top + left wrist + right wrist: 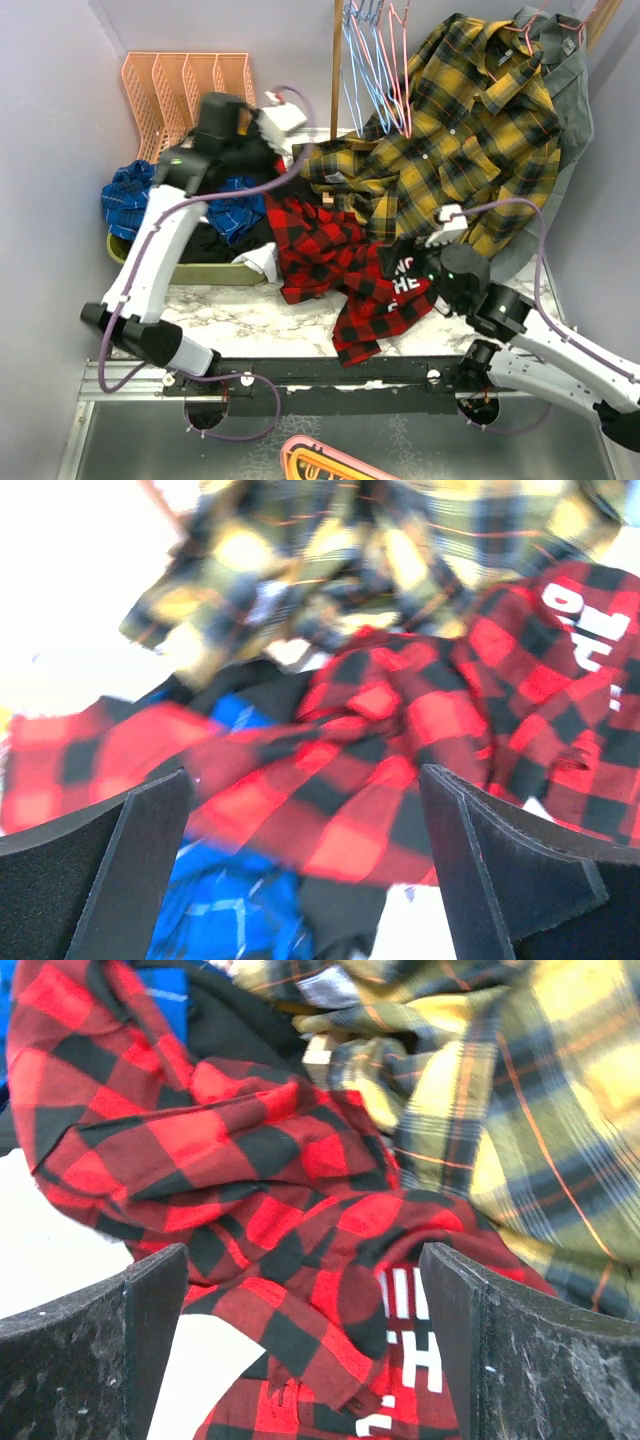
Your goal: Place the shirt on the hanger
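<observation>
The shirt's near-edge fold [326, 288] [235, 1308] sticks out over the marble below and to the left in the top view, so my right gripper should next move that way and go down onto it.
The red-and-black plaid shirt [335, 265] lies crumpled in the middle of the marble table, its white lettering [408, 285] on the right side. My left gripper [262, 170] is open and empty, above the shirt's far left part [400, 720]; its midpoint shows in the left wrist view [305, 880]. My right gripper [402, 258] is open and empty over the lettering [410, 1340], with red plaid [250, 1160] between its fingers [305, 1360]. A pink-red wire hanger [402, 75] hangs on the rack at the back.
A yellow-and-black plaid shirt [470, 130] hangs back right over a grey garment [572, 95]. Light blue hangers [358, 60] hang by a wooden pole [337, 60]. A blue plaid shirt [130, 195] lies in an olive bin [215, 272]. An orange file rack [185, 85] stands back left.
</observation>
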Motion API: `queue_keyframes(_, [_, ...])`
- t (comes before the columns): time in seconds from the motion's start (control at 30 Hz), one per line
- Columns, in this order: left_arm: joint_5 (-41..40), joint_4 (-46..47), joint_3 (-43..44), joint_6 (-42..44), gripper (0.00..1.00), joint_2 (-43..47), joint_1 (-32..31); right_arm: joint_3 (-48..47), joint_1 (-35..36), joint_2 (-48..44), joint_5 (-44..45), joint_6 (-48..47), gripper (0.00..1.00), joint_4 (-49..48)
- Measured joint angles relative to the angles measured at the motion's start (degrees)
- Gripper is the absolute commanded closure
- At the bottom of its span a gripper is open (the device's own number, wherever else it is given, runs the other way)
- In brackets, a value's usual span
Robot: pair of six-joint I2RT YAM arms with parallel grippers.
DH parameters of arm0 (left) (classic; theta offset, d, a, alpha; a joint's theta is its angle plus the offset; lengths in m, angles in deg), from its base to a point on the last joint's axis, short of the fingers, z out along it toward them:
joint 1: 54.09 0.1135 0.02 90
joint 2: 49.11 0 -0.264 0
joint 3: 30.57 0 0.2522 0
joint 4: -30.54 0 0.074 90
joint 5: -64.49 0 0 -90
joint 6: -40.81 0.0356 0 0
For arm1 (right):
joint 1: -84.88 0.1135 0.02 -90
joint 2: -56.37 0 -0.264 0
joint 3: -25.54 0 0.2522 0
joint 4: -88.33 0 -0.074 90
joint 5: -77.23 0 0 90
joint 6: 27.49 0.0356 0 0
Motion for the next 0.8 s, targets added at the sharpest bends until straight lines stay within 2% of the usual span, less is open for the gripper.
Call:
queue_keyframes(0.17, [8.2,-3.3,0.9,1.8,0.04,6.6,20.2,-8.1,0.0,13.7,-8.3,-9.6,0.00,-3.1])
queue_keyframes(0.23, [10.2,-4.8,-0.9,3.1,0.05,8.4,23.2,-10.2,0.0,20.5,-12.3,-14.3,0.01,-5.4])
queue_keyframes(0.33, [13.6,-8.5,-4.3,6.6,0.05,11.2,22.8,-7.6,0.0,22.8,-17.3,-19.6,0.00,-8.4])
queue_keyframes(0.47, [15.3,-14.4,-5.2,12.6,0.06,12.9,22.4,-0.3,0.0,17.7,-26.1,-28.3,0.00,-14.0])
queue_keyframes(0.67, [15.0,-16.0,-7.5,15.7,0.07,13.5,22.4,-1.3,0.0,18.2,-35.4,-37.3,0.00,-15.2])
queue_keyframes(0.8, [14.6,-15.5,-10.3,15.6,0.07,13.5,22.4,-3.6,1.7,21.7,-37.4,-42.8,0.00,-14.3])
